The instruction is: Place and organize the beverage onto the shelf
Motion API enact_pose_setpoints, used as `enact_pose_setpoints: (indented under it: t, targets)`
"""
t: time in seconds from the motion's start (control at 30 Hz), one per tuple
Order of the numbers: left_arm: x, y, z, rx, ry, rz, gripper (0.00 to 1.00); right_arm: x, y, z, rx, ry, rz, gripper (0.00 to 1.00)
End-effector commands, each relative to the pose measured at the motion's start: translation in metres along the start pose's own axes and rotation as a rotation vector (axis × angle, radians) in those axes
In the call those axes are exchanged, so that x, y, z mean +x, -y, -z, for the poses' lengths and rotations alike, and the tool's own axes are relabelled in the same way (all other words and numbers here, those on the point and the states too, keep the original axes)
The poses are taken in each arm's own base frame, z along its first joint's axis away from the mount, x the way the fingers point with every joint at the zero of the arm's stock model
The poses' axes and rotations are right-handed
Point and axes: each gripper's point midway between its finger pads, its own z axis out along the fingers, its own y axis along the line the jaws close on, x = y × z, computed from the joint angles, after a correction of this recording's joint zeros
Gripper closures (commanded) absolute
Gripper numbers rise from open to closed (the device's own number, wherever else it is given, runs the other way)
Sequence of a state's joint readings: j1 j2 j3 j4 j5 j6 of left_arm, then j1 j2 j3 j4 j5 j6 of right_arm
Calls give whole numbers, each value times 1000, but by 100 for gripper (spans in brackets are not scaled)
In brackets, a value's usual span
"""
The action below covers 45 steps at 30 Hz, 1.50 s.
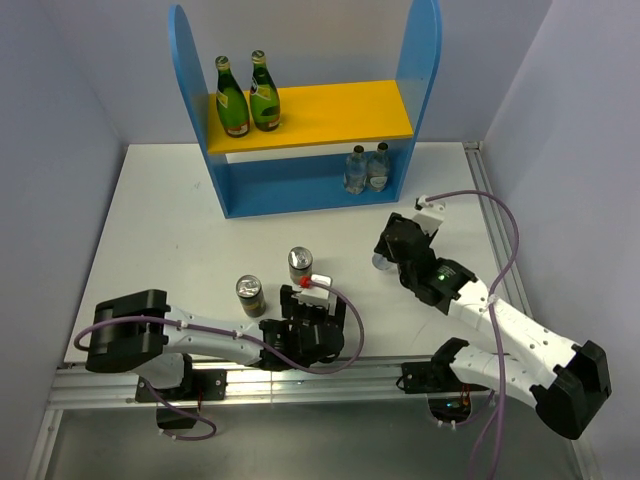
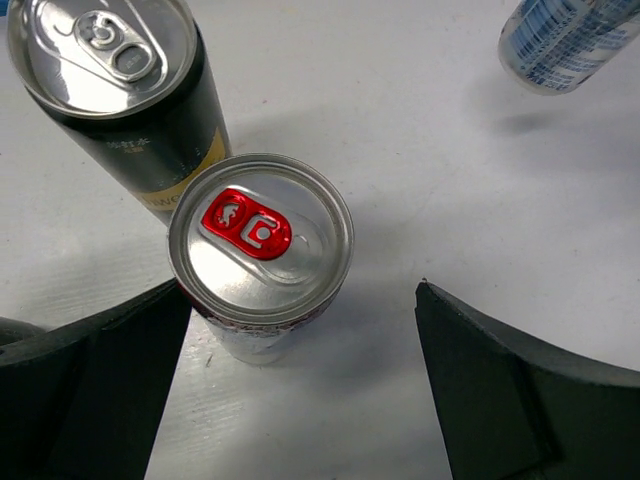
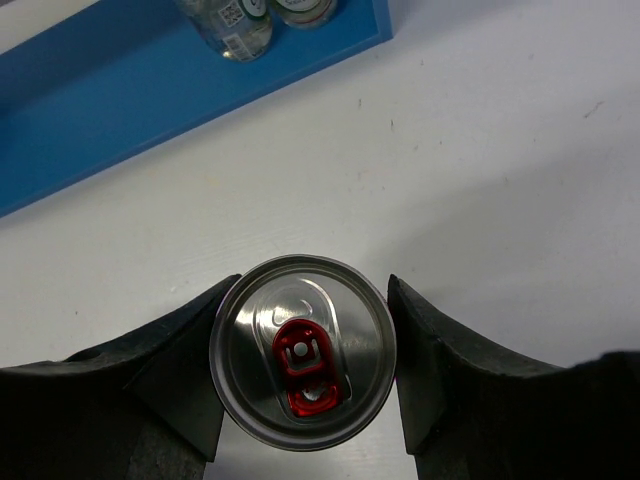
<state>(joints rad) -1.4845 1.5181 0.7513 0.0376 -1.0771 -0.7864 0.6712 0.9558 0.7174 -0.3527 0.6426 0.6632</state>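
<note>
My left gripper is above the red-tab can, which stands nearer the left finger in the wrist view. It needs to go down and to the left in that view next.
The shelf point(image 1: 340, 110) stands at the back, with two green bottles point(image 1: 248, 95) on its yellow board and two clear water bottles point(image 1: 366, 168) on the lower level. My right gripper point(image 1: 388, 255) is shut on a silver can with a red tab point(image 3: 303, 365), its fingers point(image 3: 180, 370) pressed against both sides. The shelf's blue base point(image 3: 150, 90) lies ahead of it. My left gripper point(image 2: 302, 290) is open around a second red-tab can point(image 2: 260, 240), which stands on the table close to the left finger point(image 2: 90, 390). That can is hidden under the gripper in the top view point(image 1: 300, 263).
A dark can with a silver tab point(image 2: 110, 60) stands just left of the left gripper's can and shows in the top view point(image 1: 250, 290). The right gripper's blue-and-white can shows in the left wrist view point(image 2: 565, 40). A metal rail point(image 1: 300, 385) runs along the table's near edge.
</note>
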Motion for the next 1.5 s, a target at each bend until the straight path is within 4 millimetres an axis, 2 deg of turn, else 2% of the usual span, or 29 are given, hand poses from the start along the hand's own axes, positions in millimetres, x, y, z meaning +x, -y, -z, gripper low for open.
enact_pose_setpoints:
  t: [0.0,0.27,0.4,0.43,0.5,0.53,0.57,0.6,0.63,0.67,0.7,0.73,0.77,0.83,0.87,0.93,0.97,1.03,1.07,1.1,1.17,1.2,1.23,1.27,1.3,1.33,1.37,1.4,1.47]
  targets:
    - [-2,-7,-5,-37,37,61,1,-38,-17,3,-48,87,-64,100]
    - [4,-23,-23,-73,68,66,3,-47,-27,-6,-61,83,-49,100]
    - [6,-27,-30,-100,84,63,7,-76,-40,-6,-78,112,-47,100]
    - [6,-25,-31,-91,90,79,11,-82,-40,-7,-69,118,-32,100]
    - [7,-25,-33,-87,90,76,15,-106,-49,-2,-80,150,-36,100]
    - [7,-24,-34,-80,94,79,22,-112,-49,-4,-67,157,-21,100]
    - [7,-24,-35,-78,94,78,25,-133,-56,2,-82,189,-35,100]
    - [8,-22,-36,-72,93,76,30,-139,-58,0,-75,191,-24,100]
    - [7,-21,-36,-66,94,72,42,-149,-59,1,-72,203,-14,100]
    - [8,-21,-38,-68,91,68,47,-171,-64,8,-80,234,-28,100]
    - [6,-21,-38,-68,92,67,53,-177,-66,5,-68,237,-19,100]
    - [5,-20,-38,-72,94,71,76,-187,-69,7,-67,249,0,100]
    - [6,-21,-37,-74,89,72,82,-214,-72,16,-63,296,-24,100]
    - [5,-22,-36,-72,89,80,97,-227,-76,13,-49,303,-8,100]
    - [5,-22,-36,-70,87,84,98,-247,-81,21,-62,335,-27,100]
    - [5,-22,-35,-65,84,89,100,-256,-83,13,-44,333,-22,100]
    - [5,-22,-35,-65,83,96,100,-273,-87,19,-54,362,-42,100]
    - [6,-21,-35,-62,77,100,100,-279,-94,8,-41,358,-26,100]
    - [7,-20,-35,-58,72,102,100,-296,-98,14,-51,389,-40,100]
    - [6,-19,-34,-52,71,106,100,-292,-103,-1,-32,370,-16,100]
    - [7,-17,-33,-40,63,110,100,-307,-108,-4,-12,395,-3,100]
    - [7,-15,-32,-35,63,113,100,-300,-112,-22,13,368,26,100]
    - [7,-15,-32,-35,63,113,100,-302,-112,-29,21,363,23,100]
    - [7,-13,-31,-33,62,111,100,-311,-116,-30,11,376,14,100]
    - [8,-13,-30,-34,60,106,100,-316,-116,-41,21,375,12,100]
    - [8,-13,-30,-34,60,106,100,-309,-115,-52,32,354,25,100]
    - [9,-13,-30,-34,58,103,100,-319,-117,-51,28,375,14,100]
    - [10,-12,-29,-29,55,102,100,-315,-117,-64,45,359,33,100]
    - [12,-12,-28,-26,53,102,100,-331,-115,-64,59,390,24,100]
